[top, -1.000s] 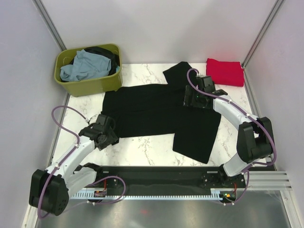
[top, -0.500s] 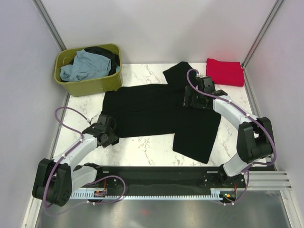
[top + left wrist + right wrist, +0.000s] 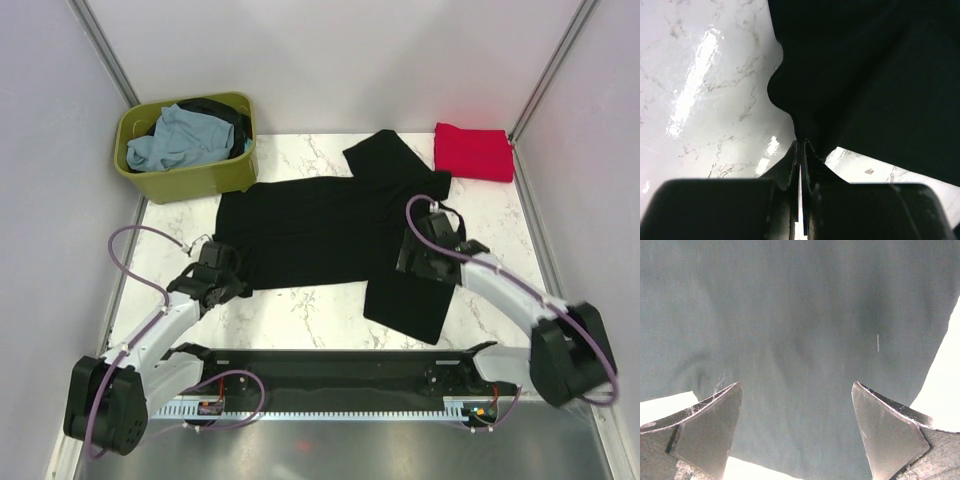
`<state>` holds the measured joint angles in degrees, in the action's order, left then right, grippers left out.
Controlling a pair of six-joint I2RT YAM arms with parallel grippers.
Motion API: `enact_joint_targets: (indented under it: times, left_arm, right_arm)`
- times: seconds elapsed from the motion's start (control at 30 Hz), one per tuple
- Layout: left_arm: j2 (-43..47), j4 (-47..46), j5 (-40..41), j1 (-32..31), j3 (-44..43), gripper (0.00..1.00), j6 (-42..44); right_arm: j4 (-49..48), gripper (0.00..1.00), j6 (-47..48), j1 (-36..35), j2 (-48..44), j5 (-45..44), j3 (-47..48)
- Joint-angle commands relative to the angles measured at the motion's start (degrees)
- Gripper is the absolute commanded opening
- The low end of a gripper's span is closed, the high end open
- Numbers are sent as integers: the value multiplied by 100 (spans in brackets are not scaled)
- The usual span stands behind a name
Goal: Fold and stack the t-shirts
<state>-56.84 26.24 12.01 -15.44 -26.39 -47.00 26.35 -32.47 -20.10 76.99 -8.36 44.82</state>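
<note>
My right gripper goes back toward the black bar and down onto the end (image 3: 432, 336) of the t-shirt's jutting sleeve next, as my left gripper pinches the t-shirt's near left corner.
A large black t-shirt (image 3: 320, 215) lies spread on the marble table (image 3: 300, 305). My left gripper (image 3: 233, 276) is at its near left corner. In the left wrist view the gripper (image 3: 801, 144) is shut, pinching the black t-shirt's (image 3: 865, 75) edge. My right gripper (image 3: 410, 258) hovers over the shirt's near right part. From the right wrist it (image 3: 797, 390) stands wide open, the dark cloth (image 3: 800, 325) beneath it and nothing held. A folded red t-shirt (image 3: 474, 152) lies at the far right.
An olive-green tub (image 3: 190, 178) stands at the far left, holding a pale blue-grey shirt (image 3: 175, 140) and a dark one (image 3: 228, 115). Grey walls close in the table on three sides. A black rail (image 3: 330, 375) runs along the near edge.
My left gripper has shut on the black shirt's near left corner. The right arm has moved from the shirt's far part, by the red shirt, toward me over the near right part.
</note>
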Motion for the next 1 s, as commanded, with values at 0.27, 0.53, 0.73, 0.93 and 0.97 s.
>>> enact_joint_targets:
  times: [0.27, 0.53, 0.73, 0.93, 0.97]
  left_arm:
    - [612, -831, 179, 68, 415, 2, 394]
    - [780, -980, 109, 68, 530, 2, 517]
    - [788, -1016, 38, 68, 539, 2, 569]
    - [797, -1059, 3, 68, 547, 2, 587]
    - [788, -1059, -6, 68, 547, 2, 596]
  right_arm:
    - [2434, 98, -4370, -3183, -1898, -2037, -1054]
    - [2454, 94, -5876, -4397, -1863, -2047, -1563]
    - [2410, 84, -6279, -4389, -1959, -2231, -1783]
    - [2331, 75, -6272, -4231, -1715, -2478, -1801]
    - [2270, 74, -6263, -4239, -1670, -2477, -1810]
